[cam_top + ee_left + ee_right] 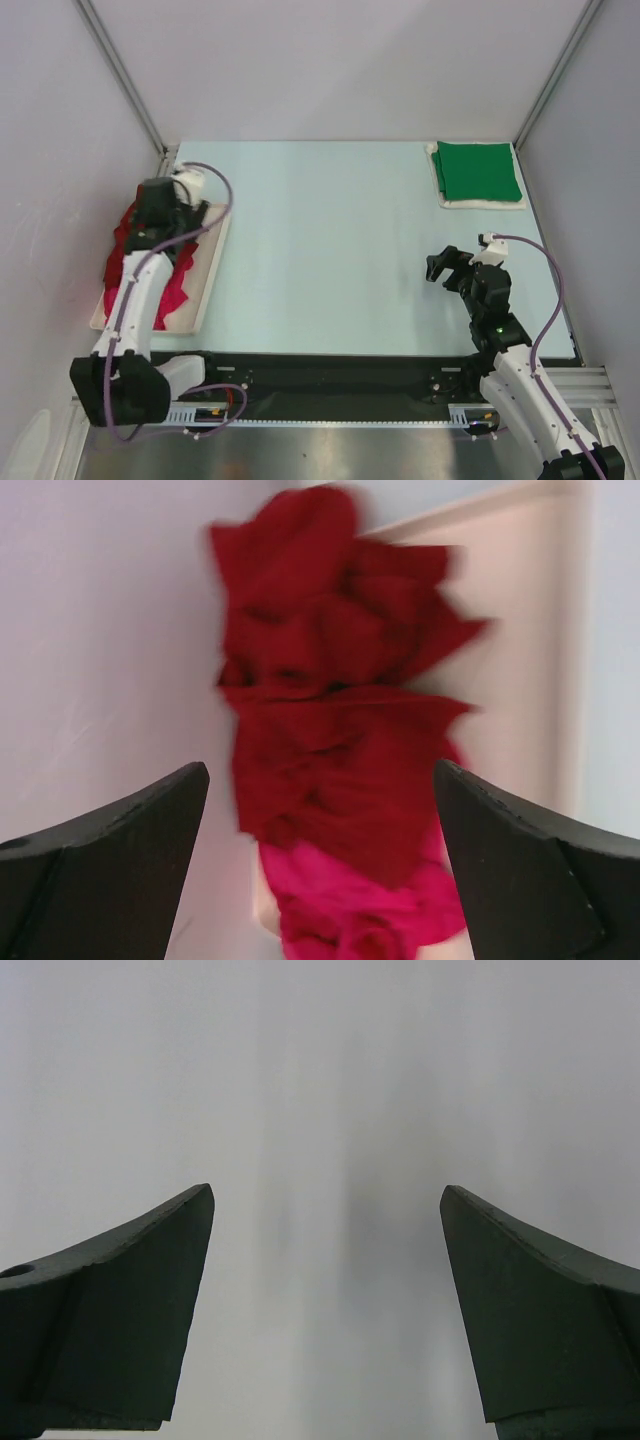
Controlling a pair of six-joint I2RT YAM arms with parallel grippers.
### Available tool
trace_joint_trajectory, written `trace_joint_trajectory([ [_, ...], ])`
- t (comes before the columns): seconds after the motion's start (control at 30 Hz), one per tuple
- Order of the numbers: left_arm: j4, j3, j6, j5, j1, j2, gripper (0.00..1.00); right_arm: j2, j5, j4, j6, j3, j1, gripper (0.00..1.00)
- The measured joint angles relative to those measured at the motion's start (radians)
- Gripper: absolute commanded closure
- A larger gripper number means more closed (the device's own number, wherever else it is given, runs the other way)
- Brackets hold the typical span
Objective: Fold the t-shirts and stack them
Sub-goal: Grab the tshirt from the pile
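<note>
The robot's left gripper will move toward the wall beside the tray next, then come down onto a fold of the dark red t-shirt (117, 257).
A crumpled dark red t-shirt (330, 710) lies on top of a bright pink t-shirt (360, 905) in a cream tray (520, 630) at the table's left edge. My left gripper (320, 770) hovers open above this pile, with nothing between its fingers. In the top view the left gripper (175, 220) sits over the dark red shirt (122, 240) and the pink one (175, 292). A folded green t-shirt (478, 172) rests at the back right. My right gripper (445, 268) stands open over bare table (327, 1080), its fingers apart around nothing.
The green shirt lies on a white pad (485, 204). The cream tray (205, 285) lies along the left wall. Walls with metal corner posts (545, 90) close in the pale table (320, 240) on three sides.
</note>
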Motion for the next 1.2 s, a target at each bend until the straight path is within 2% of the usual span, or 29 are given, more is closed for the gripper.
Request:
trace_joint_trajectory([
  [0.1,-0.024,0.117,0.018,0.024,0.244,0.079,0.00,0.001,0.000,0.000,0.000,0.000,0.001,0.00],
  [0.2,-0.056,0.154,0.033,0.048,0.381,0.170,0.05,0.008,0.000,0.001,0.000,0.000,0.001,0.00],
  [0.23,-0.068,0.158,0.037,0.064,0.400,0.213,0.08,0.013,0.000,0.001,-0.001,0.000,0.001,0.00],
  [0.4,-0.106,0.163,0.051,0.167,0.407,0.452,0.11,0.056,0.000,0.002,-0.007,0.006,0.002,0.00],
  [0.47,-0.109,0.182,0.043,0.184,0.406,0.527,0.19,0.076,0.000,0.000,-0.011,0.014,0.002,0.00],
  [0.5,-0.108,0.196,0.038,0.192,0.406,0.554,0.26,0.082,0.000,-0.003,-0.016,0.019,0.002,0.00],
  [0.53,-0.106,0.211,0.028,0.200,0.406,0.571,0.48,0.084,0.001,-0.006,-0.018,0.024,0.002,0.00],
  [0.6,-0.093,0.240,0.009,0.216,0.406,0.591,0.76,0.081,0.002,-0.007,-0.024,0.034,0.002,0.00],
  [0.63,-0.088,0.250,0.002,0.236,0.406,0.592,0.99,0.077,0.005,-0.006,-0.026,0.038,0.002,0.00],
  [0.83,-0.069,0.252,-0.028,0.304,0.404,0.542,1.00,0.062,0.016,-0.006,-0.029,0.042,0.003,0.00],
  [1.03,-0.106,0.252,-0.028,0.314,0.387,0.344,1.00,0.084,0.016,-0.006,-0.030,0.043,0.003,0.00],
  [1.13,-0.157,0.303,-0.028,0.328,0.350,0.242,1.00,0.089,0.015,-0.008,-0.029,0.048,0.004,0.00],
  [1.2,-0.200,0.360,-0.027,0.335,0.280,0.177,1.00,0.089,0.010,-0.013,-0.027,0.061,0.005,0.00],
])
